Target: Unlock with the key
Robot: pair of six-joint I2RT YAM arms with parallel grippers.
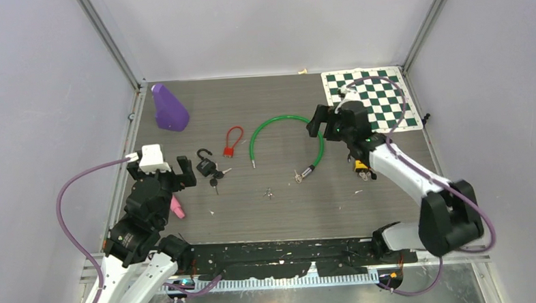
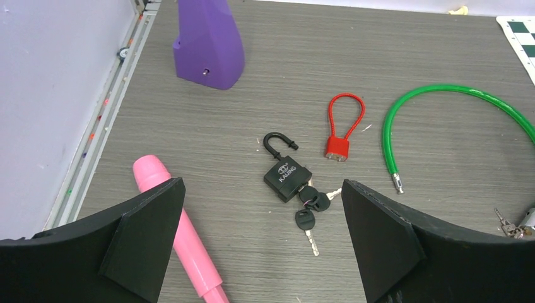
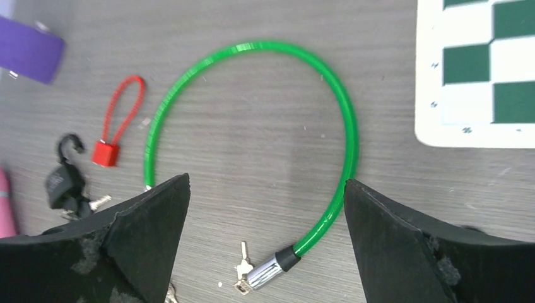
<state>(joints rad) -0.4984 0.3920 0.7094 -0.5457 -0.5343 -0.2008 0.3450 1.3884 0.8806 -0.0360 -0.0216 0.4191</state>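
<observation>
The red cable lock's body (image 1: pixel 228 152) (image 2: pixel 337 148) lies below my left gripper, past the open padlock, its loop still shut. My left gripper moves across and down around it next.
A black padlock (image 1: pixel 205 166) (image 2: pixel 287 178) lies left of centre with its shackle swung open. A bunch of black-headed keys (image 1: pixel 216 179) (image 2: pixel 308 214) rests against its bottom. My left gripper (image 1: pixel 159 173) (image 2: pixel 262 189) hovers just near of it, open and empty. A green cable lock (image 1: pixel 277 119) (image 3: pixel 252 47) curves across the middle, its free end out of the silver barrel (image 1: pixel 308 171) (image 3: pixel 268 271). A small key (image 3: pixel 243 260) lies at that barrel. My right gripper (image 1: pixel 332 125) (image 3: pixel 266 181) stands open above the cable loop, holding nothing.
A small red cable lock (image 1: pixel 231 144) (image 2: pixel 339 129) (image 3: pixel 108 150) lies between the two locks. A purple cone-shaped block (image 1: pixel 169 108) (image 2: pixel 208 44) stands back left, and a pink marker (image 1: pixel 177 207) (image 2: pixel 176 233) lies by my left gripper. A chessboard mat (image 1: pixel 372 99) (image 3: pixel 486 69) fills the back right.
</observation>
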